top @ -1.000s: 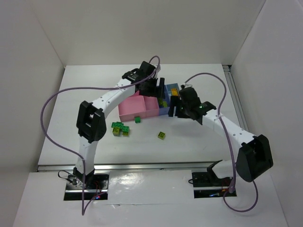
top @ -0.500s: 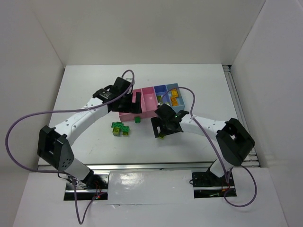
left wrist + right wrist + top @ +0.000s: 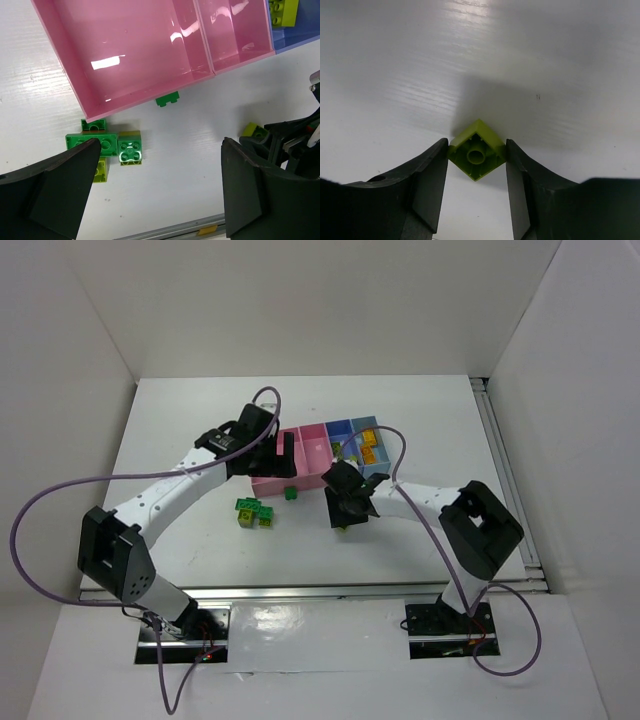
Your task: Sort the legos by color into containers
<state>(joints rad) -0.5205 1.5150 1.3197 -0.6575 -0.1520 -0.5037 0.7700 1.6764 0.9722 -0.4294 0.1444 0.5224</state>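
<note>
The cluster's protruding lime brick [image 3: 245, 519] [image 3: 101, 171] is open on both sides. My left gripper will go down, back and to the left in the top view onto it next.
Four joined bins sit mid-table: a wide pink bin [image 3: 268, 468], a narrow pink bin [image 3: 318, 446] and two blue bins [image 3: 340, 432] [image 3: 370, 443] holding lime, yellow and orange bricks. My right gripper [image 3: 343, 521] is down at the table, its fingers [image 3: 427, 182] pressed on two opposite corners of an upturned lime green brick [image 3: 477, 156]. My left gripper [image 3: 155, 200] is open and empty, above the table in front of the wide pink bin [image 3: 125, 50]. A small dark green brick [image 3: 167, 99] lies against that bin's front wall. A cluster of green and lime bricks [image 3: 107, 147] lies left of it.
The cluster also shows in the top view [image 3: 253, 512], with the small dark green brick [image 3: 291, 494] to its right. The table's metal front rail [image 3: 300, 592] runs below. White walls close in the left, back and right sides.
Both arms have left the bins. My left gripper pulled back to the front of the wide pink bin. My right gripper dropped to the table and closed around the lime brick.
</note>
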